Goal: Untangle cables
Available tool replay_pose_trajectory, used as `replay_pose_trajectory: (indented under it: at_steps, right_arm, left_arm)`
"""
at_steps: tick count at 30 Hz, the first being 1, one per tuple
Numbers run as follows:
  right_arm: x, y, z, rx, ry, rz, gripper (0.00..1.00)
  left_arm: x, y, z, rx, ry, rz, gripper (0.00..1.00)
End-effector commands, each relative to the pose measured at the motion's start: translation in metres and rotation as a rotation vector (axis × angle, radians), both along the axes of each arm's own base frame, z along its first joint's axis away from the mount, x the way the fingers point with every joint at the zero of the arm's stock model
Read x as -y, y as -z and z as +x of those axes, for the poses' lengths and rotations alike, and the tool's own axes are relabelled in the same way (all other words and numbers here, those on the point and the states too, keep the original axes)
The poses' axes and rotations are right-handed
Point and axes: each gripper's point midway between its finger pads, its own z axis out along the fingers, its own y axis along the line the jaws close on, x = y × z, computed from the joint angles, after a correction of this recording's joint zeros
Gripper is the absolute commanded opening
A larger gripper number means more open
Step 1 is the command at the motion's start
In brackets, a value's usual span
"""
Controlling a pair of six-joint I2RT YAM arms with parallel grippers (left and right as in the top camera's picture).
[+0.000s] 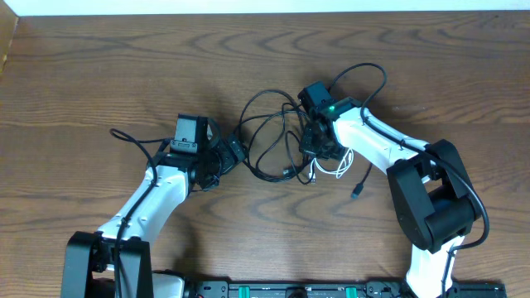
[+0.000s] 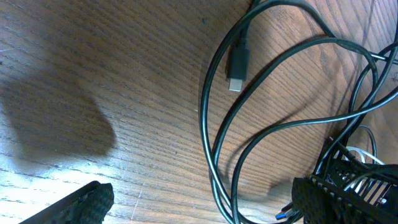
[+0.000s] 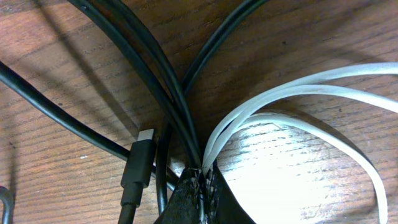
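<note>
Next, my right gripper lifts high above the table, moving to the right in the overhead view, and the black and white cables will slip out before it opens, because they are pinched only at the tips of its fingers.
Two black cables lie looped over each other mid-table, with the white cable bunched at their right. My right gripper is down in the tangle. In the right wrist view its fingers are shut on the white cable, and a black strand runs into the same pinch. A black plug lies just left of it. My left gripper stands open at the tangle's left edge. Black loops pass between its wide-apart fingers, and a plug lies ahead.
A loose plug end lies to the right of the white cable, near the right arm's base. A blue-tipped plug sits by my right gripper. Thicker arm cords run along both arms. Bare wood table surrounds the tangle.
</note>
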Motion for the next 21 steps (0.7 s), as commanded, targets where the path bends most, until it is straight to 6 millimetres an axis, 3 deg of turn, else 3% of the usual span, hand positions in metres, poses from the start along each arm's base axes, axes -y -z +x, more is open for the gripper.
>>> replay_pose_trajectory:
  at_steps: [1,2,4,9,14,18,21]
  right_arm:
    - [0.021,0.054,-0.045,-0.202,0.025,-0.073,0.06]
    - [0.021,0.054,-0.045,-0.206,0.027,-0.067,0.09]
    - [0.018,0.053,-0.047,-0.221,0.031,-0.043,0.01]
    - [0.012,0.048,-0.046,-0.224,-0.026,0.010,0.01]
    - [0.004,0.027,-0.035,-0.145,-0.092,0.045,0.01]
    - [0.000,0.008,-0.026,-0.080,-0.119,0.068,0.01]
    - [-0.002,-0.003,-0.023,-0.052,-0.121,0.081,0.01]
  left_arm:
    - [0.000,-0.005,0.002,0.019,0.003,0.008,0.96]
    - [0.000,-0.005,0.002,0.019,0.003,0.008,0.96]
    - [0.000,-0.005,0.002,0.019,0.003,0.008,0.96]
    - [0.000,-0.005,0.002,0.019,0.003,0.007,0.96]
    - [0.003,-0.016,0.023,0.117,0.003,-0.009,0.96]
    - [0.007,-0.022,0.028,0.138,-0.007,-0.040,0.96]
    - [0.000,-0.021,0.033,0.158,-0.032,0.001,0.96]
